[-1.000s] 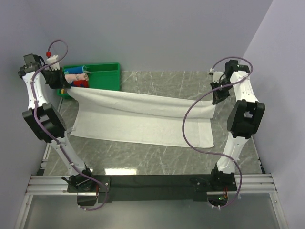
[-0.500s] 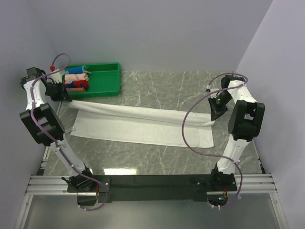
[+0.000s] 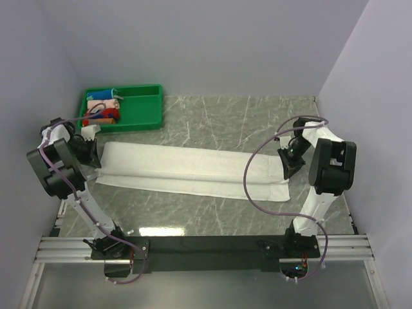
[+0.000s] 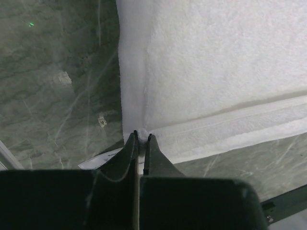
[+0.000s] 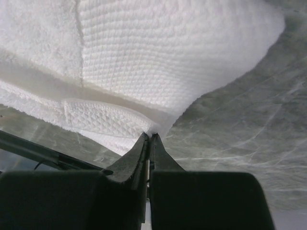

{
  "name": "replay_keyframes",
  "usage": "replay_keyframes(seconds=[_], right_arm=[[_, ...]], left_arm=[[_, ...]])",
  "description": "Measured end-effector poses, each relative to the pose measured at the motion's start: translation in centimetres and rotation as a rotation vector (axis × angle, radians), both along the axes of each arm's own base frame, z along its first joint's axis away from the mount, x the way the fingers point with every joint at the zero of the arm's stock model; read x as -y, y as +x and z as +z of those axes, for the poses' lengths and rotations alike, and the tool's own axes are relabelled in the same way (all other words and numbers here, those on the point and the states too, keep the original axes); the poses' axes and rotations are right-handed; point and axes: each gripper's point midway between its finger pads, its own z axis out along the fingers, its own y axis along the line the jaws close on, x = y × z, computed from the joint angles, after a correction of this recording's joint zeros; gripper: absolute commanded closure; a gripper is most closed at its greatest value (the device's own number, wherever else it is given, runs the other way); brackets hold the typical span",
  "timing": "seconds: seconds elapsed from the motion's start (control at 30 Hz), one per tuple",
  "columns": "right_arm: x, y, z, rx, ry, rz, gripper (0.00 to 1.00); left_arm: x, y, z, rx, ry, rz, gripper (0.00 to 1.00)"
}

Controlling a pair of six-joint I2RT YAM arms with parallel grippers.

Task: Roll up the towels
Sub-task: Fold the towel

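Observation:
I will lift the held edge with my left gripper, pull it back, and lower it at the lower layer's near corner (image 3: 100,182) (image 4: 178,158) to release it, because that corner is uncovered back there.
The white towel (image 3: 193,168) lies folded lengthwise in a long strip across the marble table, its folded layers lying over one another. My left gripper (image 3: 95,152) is low at the towel's left end, shut on the towel's corner (image 4: 142,133). At the right end my right gripper (image 3: 288,168) is also low and shut on the towel's other corner (image 5: 153,130). The left wrist view shows the towel (image 4: 216,72) flat with a hemmed edge nearest the jaws. In the right wrist view the towel (image 5: 158,52) lies doubled, a lower layer showing under the top one.
A green bin (image 3: 138,109) with small coloured rolled cloths (image 3: 103,111) stands at the back left, just behind the towel's left end. Grey walls close in on the left, back and right. A purple cable (image 3: 251,180) hangs over the towel's right part.
Both grippers came down and toward me with the towel's far edge, laying the lifted half over the near half. The towel went from hanging between the arms to lying flat and folded.

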Motion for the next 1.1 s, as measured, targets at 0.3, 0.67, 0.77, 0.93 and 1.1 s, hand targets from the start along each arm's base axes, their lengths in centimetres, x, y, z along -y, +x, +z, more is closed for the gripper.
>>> replay_keyframes(seconds=[0.3,0.67,0.77,0.93,1.1], right_arm=[[0.0,0.8,-1.3,-0.006,-0.047,0.007,1.0],[0.6,8.0,-1.4,0.046,-0.066,-0.039,1.0],[0.7,8.6,-1.0,0.061,-0.067,-0.041,1.0],[0.7,8.7,0.1,0.08,-0.065,-0.034,1.0],[0.7,8.5,3.2,0.148,-0.068,-0.006,1.0]], left_arm=[[-0.5,1.0,-0.2,0.025,0.028,0.015,0.99],[-0.4,2.3,0.2,0.031,0.006,0.054,1.0],[-0.3,2.3,0.4,0.033,-0.001,0.058,1.0],[-0.3,3.0,1.5,0.054,-0.008,0.061,1.0],[-0.3,3.4,3.2,0.08,-0.012,0.052,1.0]])
